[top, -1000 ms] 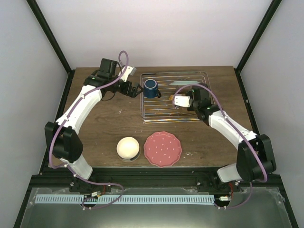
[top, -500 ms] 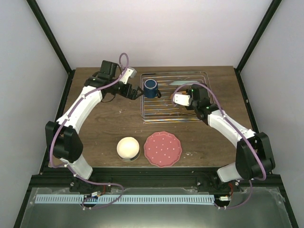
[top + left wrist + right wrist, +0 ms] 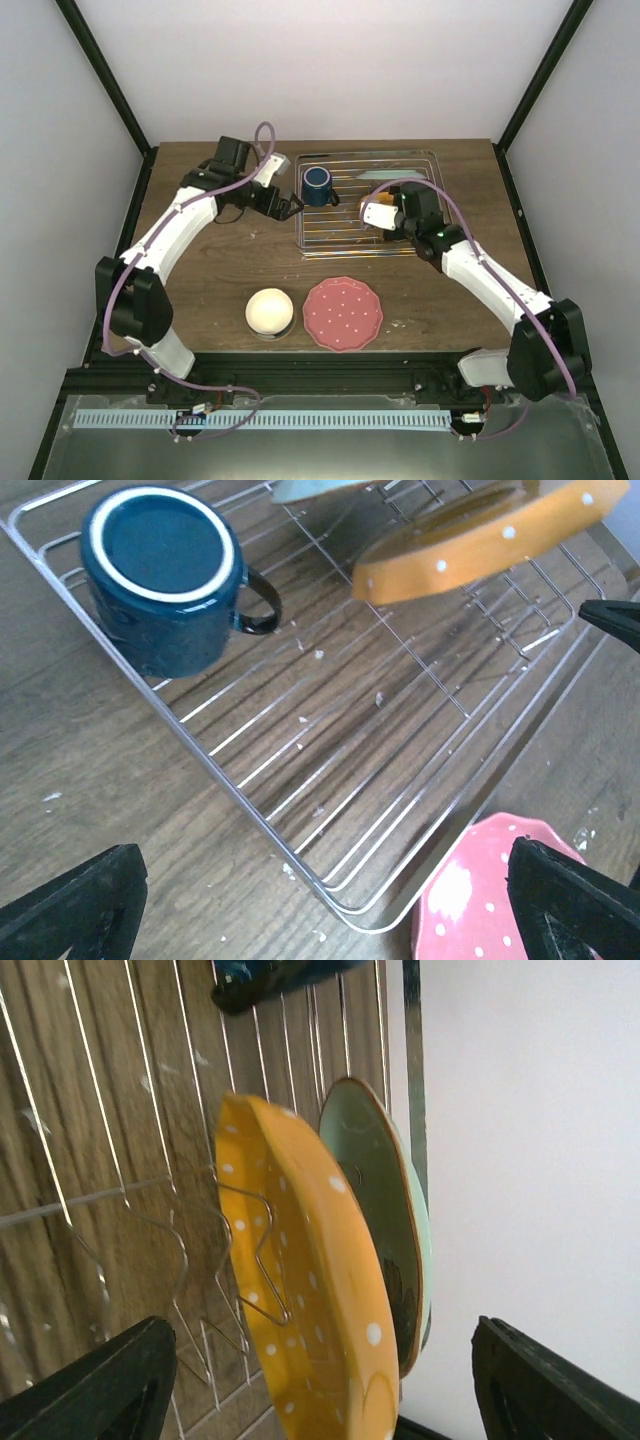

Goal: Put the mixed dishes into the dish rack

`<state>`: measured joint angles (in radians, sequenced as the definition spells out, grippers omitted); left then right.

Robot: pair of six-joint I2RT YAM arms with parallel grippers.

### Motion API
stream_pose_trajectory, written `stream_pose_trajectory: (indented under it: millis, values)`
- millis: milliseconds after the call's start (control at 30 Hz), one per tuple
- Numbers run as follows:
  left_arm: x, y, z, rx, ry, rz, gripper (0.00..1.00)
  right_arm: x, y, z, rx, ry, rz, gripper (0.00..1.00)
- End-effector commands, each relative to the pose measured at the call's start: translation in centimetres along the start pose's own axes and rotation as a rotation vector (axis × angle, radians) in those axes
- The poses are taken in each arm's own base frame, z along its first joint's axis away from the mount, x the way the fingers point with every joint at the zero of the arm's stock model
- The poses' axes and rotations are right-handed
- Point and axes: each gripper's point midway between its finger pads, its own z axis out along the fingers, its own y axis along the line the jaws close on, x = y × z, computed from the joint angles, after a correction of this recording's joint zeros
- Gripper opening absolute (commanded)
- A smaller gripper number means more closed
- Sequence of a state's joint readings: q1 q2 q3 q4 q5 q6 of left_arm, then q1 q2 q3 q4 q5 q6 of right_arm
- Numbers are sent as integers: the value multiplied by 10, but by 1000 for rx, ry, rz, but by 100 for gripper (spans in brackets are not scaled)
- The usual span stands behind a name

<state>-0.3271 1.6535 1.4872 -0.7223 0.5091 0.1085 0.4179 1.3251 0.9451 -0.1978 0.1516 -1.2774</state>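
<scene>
My left gripper will move back, down and to the right in the top view onto the pink-red plate's rack-side rim (image 3: pixel 317 290), because the plate is still outside the rack (image 3: pixel 340 236).
The chrome dish rack (image 3: pixel 340 236) holds an upside-down dark blue mug (image 3: pixel 318 185) at its far left. An orange white-dotted plate (image 3: pixel 300 1290) stands on edge in the prongs, with a mint-green plate (image 3: pixel 385 1190) upright right behind it. My right gripper (image 3: pixel 330 1390) is open, its fingers wide on either side of the orange plate and off it. My left gripper (image 3: pixel 325 910) is open at the rack's left edge, with the mug (image 3: pixel 160 575) just right of it. A cream-white bowl (image 3: pixel 269 311) and a pink-red dotted plate (image 3: pixel 343 313) lie on the table.
The wooden table (image 3: pixel 210 260) ends at black frame posts on both sides and a white wall behind. The pink-red plate's edge (image 3: pixel 490 900) lies just outside the rack's front rail. The right gripper's dark finger (image 3: pixel 615 620) shows beyond the rack.
My right gripper has opened and let go of the orange dotted plate, which stays standing in the prongs. My left gripper has drawn back from the mug toward the rack's near left corner.
</scene>
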Motion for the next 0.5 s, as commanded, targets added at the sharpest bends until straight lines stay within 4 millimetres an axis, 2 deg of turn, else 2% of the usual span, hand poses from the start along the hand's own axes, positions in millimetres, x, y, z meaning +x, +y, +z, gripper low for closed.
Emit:
stream_pose_trajectory:
  millis: [0,100,233,367,467]
  values:
    - [8,-29,-4,31,15,68,100,-25,3,-18,-32,-98,105,82]
    - [29,-46,7,54,94,92,98,-42,-15,-29,-25,-176,259,85]
    - [61,-62,17,60,207,97,95,-53,-67,-39,64,-230,599,97]
    - [84,-66,20,4,281,125,94,-43,-110,-26,139,-138,902,100]
    - [100,-69,23,-34,327,146,94,-35,-124,-12,141,-55,1038,100]
